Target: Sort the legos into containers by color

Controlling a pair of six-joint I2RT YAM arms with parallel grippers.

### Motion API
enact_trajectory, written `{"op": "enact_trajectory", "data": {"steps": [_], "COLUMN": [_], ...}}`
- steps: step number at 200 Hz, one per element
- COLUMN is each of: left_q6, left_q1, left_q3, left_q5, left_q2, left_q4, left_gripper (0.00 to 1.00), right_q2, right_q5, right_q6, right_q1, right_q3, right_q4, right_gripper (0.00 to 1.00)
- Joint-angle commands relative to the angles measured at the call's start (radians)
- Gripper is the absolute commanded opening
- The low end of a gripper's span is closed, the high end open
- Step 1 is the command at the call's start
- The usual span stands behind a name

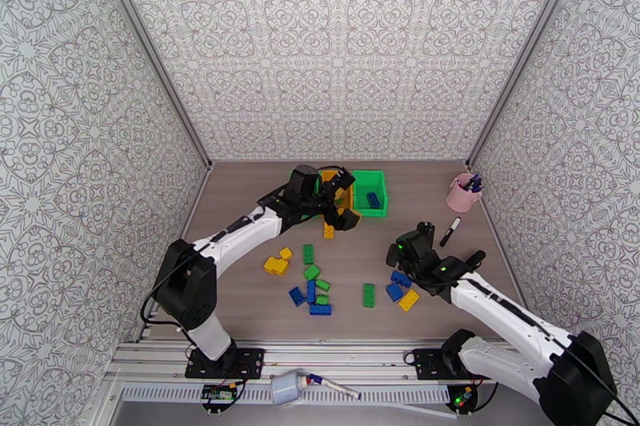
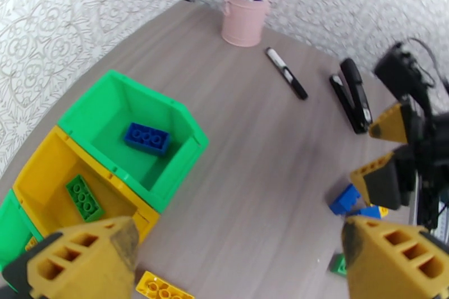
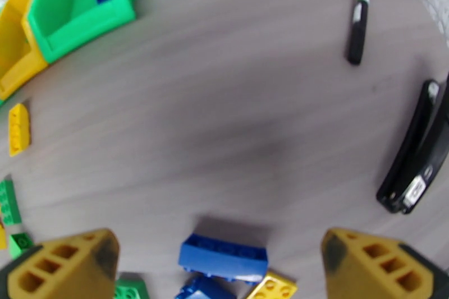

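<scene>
The long blue lego's ends will be between my right gripper's open fingers next, as I lower the fingers backward around them.
The containers stand at the table's back: a green bin (image 1: 370,193) holding a blue lego (image 2: 146,138), a yellow bin (image 2: 42,174) holding a green lego (image 2: 84,198), and part of another green bin (image 2: 10,227). My left gripper (image 1: 346,197) hovers open over the yellow bin, with nothing between its fingers (image 2: 84,261). Loose legos (image 1: 311,284) in yellow, green and blue lie mid-table. My right gripper (image 3: 224,277) is open just above a blue lego (image 3: 224,255), beside another blue one (image 1: 398,285) and a yellow one (image 1: 409,300).
A pink cup of pens (image 1: 462,193) stands at the back right. A black-and-white marker (image 1: 450,232) and a black stapler (image 3: 418,154) lie close to my right gripper. One yellow lego (image 1: 328,229) rests in front of the bins.
</scene>
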Motion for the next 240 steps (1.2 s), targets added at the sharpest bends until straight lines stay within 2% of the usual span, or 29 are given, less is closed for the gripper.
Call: {"op": "enact_trajectory", "data": {"steps": [1,32,113,172,204,240], "left_q6": [0.161,0.201,0.252,0.246,0.212,0.108], "left_q1": [-0.039,-0.053,-0.073,-0.073,-0.073,-0.076], "left_q3": [-0.029,-0.083,-0.14,-0.169,-0.195,-0.322], "left_q5": [0.048,0.128,0.173,0.162,0.142,0.063], "left_q2": [-0.039,-0.063,-0.074,-0.084,-0.104,-0.19], "left_q4": [-0.106,-0.099,-0.049,-0.023,-0.007,0.138], "left_gripper": [1.0,1.0,1.0,1.0,1.0,1.0], "right_q2": [0.036,0.097,0.246,0.328,0.333,0.305], "right_q5": [-0.064,-0.118,-0.19,-0.214,-0.217,-0.183], "right_q6": [0.07,0.101,0.096,0.073,0.057,0.015], "right_q1": [-0.004,-0.004,-0.003,-0.009,-0.008,-0.008], "right_q3": [-0.013,-0.026,-0.003,0.017,0.022,0.063], "right_q4": [-0.023,0.006,0.066,0.095,0.095,0.075], "right_gripper": [0.99,0.99,0.97,0.78,0.63,0.59]}}
